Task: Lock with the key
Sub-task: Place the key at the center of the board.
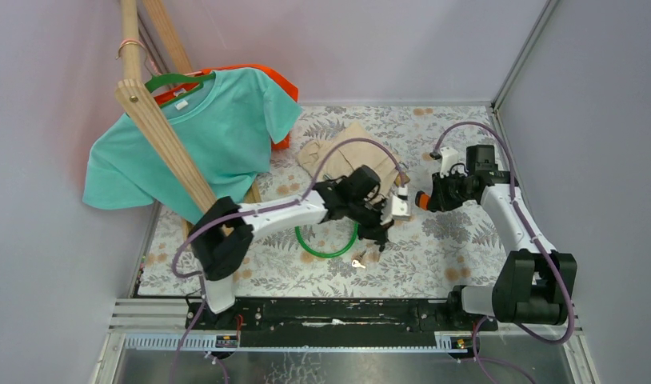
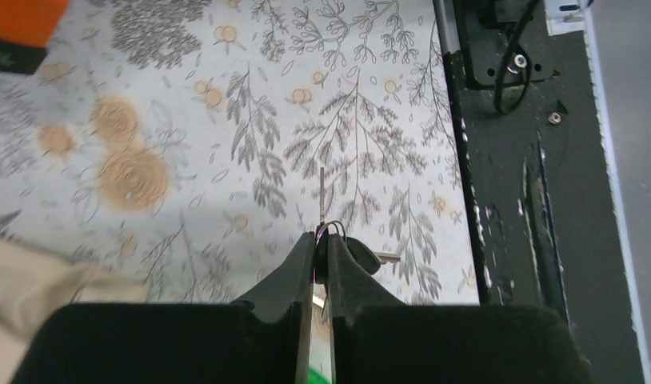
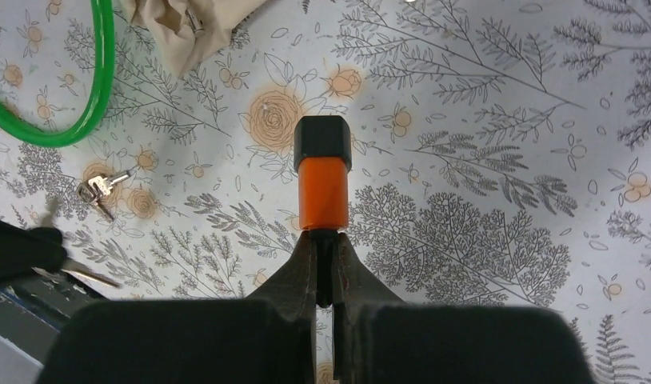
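Observation:
I need to move my right gripper over to the left in the top view next, and down to bare cloth by the beige fabric to let go of the lock.
My left gripper is shut on a black-headed key whose thin blade sticks straight out past the fingertips; a second key hangs from the same ring on the right. In the top view this gripper hovers over the table's middle. The lock, an orange barrel with a black cap, is held above the cloth with my right gripper shut on its near end. Seen from above, the lock points left toward the left gripper, a short gap apart.
A loose bunch of keys lies on the flowered cloth beside a green ring. Beige fabric is crumpled behind. A teal shirt hangs on a wooden rack at the left. Black rail runs along the near edge.

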